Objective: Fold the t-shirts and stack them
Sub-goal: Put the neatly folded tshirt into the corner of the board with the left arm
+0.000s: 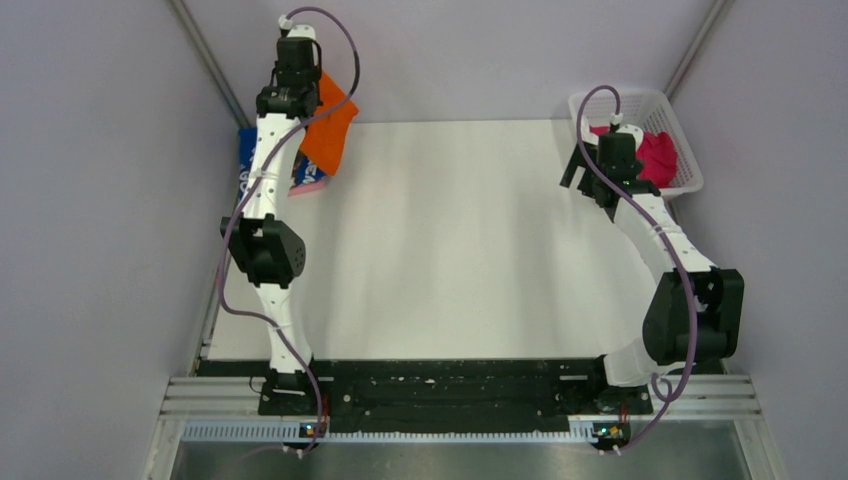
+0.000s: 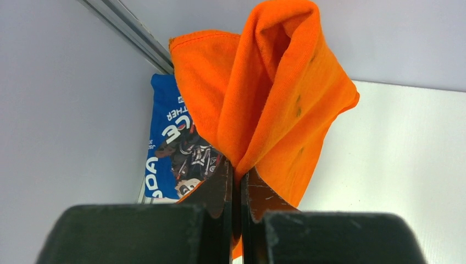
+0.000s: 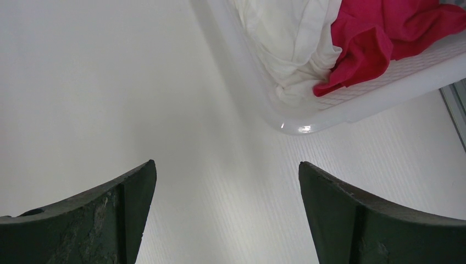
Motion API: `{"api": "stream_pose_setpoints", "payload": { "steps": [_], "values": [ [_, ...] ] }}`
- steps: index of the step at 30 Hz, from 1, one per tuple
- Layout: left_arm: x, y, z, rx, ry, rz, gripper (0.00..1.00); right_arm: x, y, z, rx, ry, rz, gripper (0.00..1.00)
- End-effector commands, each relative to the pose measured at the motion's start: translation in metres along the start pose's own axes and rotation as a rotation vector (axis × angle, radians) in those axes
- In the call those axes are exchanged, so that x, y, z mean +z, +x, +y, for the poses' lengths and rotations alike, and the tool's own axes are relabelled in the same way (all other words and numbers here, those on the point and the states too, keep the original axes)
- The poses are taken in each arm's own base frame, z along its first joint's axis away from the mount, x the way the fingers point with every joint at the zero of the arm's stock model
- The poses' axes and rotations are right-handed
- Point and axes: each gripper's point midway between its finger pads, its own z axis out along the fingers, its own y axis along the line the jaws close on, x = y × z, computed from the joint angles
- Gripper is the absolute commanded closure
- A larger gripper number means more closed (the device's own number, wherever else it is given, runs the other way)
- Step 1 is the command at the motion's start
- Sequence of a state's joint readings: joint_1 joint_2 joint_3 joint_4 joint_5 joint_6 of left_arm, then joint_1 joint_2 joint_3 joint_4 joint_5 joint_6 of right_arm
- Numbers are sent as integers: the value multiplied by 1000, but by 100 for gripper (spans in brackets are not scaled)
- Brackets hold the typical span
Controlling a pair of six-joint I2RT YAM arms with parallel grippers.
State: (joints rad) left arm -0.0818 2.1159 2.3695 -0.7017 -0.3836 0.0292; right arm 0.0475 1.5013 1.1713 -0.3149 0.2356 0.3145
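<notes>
The orange t-shirt [image 2: 269, 99] hangs partly over empty table. My left gripper will next bring it toward the side and down onto the blue t-shirt [image 2: 186, 144], then let it go.
My left gripper [image 2: 237, 171] is shut on the orange t-shirt [image 2: 269, 99], which hangs bunched from its fingers above the table's far left corner [image 1: 330, 130]. Under it lies the blue t-shirt [image 2: 167, 148] with white lettering and a graphic print, also visible beside the left arm [image 1: 246, 160]. My right gripper [image 3: 226, 170] stands open with nothing between its fingers, over bare table just left of the white basket [image 3: 351, 104]. A magenta t-shirt [image 3: 395, 30] and a white t-shirt [image 3: 291, 38] lie crumpled in that basket [image 1: 690, 175].
The white table [image 1: 450, 240] stretches between the two arms. Grey walls enclose the left, back and right sides, with a metal rail [image 2: 132, 33] in the far left corner. The basket sits at the table's far right corner.
</notes>
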Motion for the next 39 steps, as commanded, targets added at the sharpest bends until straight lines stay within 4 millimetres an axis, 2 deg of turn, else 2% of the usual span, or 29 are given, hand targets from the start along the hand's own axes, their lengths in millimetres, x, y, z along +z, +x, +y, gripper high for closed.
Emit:
{"api": "stream_pose_setpoints", "payload": {
  "steps": [1, 6, 7, 9, 14, 19, 21, 24, 27, 28, 29, 32, 34, 37, 39],
  "values": [
    [-27, -54, 32, -61, -55, -152, 100, -7, -15, -5, 4, 12, -49, 1],
    [1, -30, 52, -62, -115, -91, 100, -6, -12, -10, -4, 43, -34, 1],
    [9, -22, 50, -61, -109, -71, 100, -7, -11, -12, -7, 50, -32, 1],
    [27, -7, 66, -74, -124, -35, 100, -7, -10, -15, -13, 64, -27, 1],
    [78, 37, 90, -49, -145, 42, 100, -7, -7, -19, -25, 86, -13, 1],
    [107, 60, 120, -48, -225, 65, 100, -9, -9, -24, -28, 116, -11, 1],
    [116, 61, 134, -39, -278, 46, 92, -10, -12, -22, -23, 109, -12, 1],
    [125, 54, 148, -30, -338, 4, 67, -13, -15, -19, -7, 97, -11, 1],
    [126, 41, 157, -48, -379, -53, 24, -18, -19, -17, 8, 88, -18, 1],
    [124, 38, 159, -59, -388, -63, 7, -21, -21, -18, 18, 93, -26, 1],
    [119, 32, 160, -79, -390, -75, 1, -23, -22, -20, 27, 103, -36, 1],
    [100, 18, 158, -143, -364, -96, 1, -32, -26, -27, 65, 127, -77, 1],
    [84, 10, 148, -206, -295, -98, 1, -36, -23, -29, 77, 121, -97, 1],
    [51, 1, 116, -293, -109, -104, 1, -39, -14, -32, 92, 115, -108, 1],
    [25, 5, 88, -351, 37, -115, 1, -41, -6, -34, 96, 108, -119, 1]
  ]
}}
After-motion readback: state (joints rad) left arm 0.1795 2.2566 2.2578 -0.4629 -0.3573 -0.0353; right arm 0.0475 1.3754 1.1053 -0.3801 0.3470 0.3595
